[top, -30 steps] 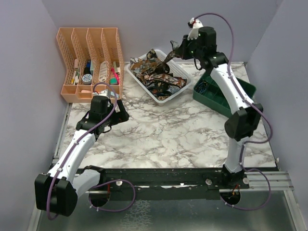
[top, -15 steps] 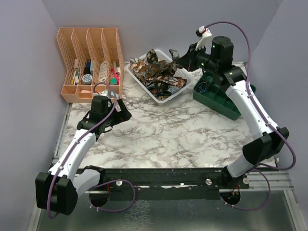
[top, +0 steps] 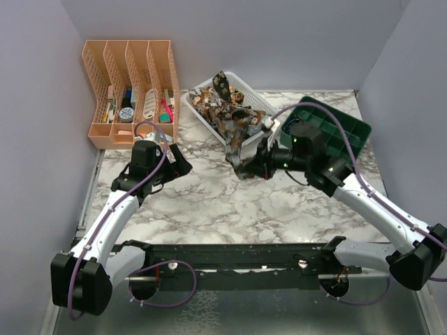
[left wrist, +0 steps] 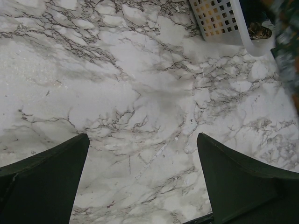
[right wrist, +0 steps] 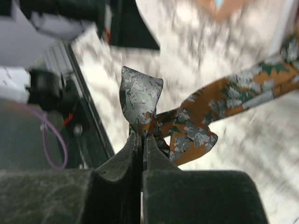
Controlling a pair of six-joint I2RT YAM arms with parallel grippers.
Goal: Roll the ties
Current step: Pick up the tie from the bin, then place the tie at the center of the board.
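Next, my right gripper pulls back and lowers the fold onto bare marble by the near table edge [top: 257, 217] to release it, as the tie [top: 236, 132] still trails from the basket.
Several patterned ties [top: 209, 99] lie heaped in a white basket [top: 259, 103] at the back of the table. One orange, grey and dark tie [top: 236, 132] stretches from the heap over the basket's near edge down toward the marble. My right gripper [top: 253, 165] is shut on its end. In the right wrist view the jaws [right wrist: 141, 135] pinch a fold of this tie [right wrist: 196, 119], and the rest trails off to the upper right. My left gripper [top: 183, 166] hovers over bare marble left of the basket, open and holding nothing [left wrist: 142, 140].
An orange file organiser [top: 129, 91] with pens and small items stands at the back left. A green tray [top: 346, 129] sits at the back right, partly behind my right arm. The basket's corner [left wrist: 219, 18] shows at the top of the left wrist view.
My right arm has swung down from above the basket toward the middle of the table, drawing one tie out over the basket's edge. The left arm has stayed put.
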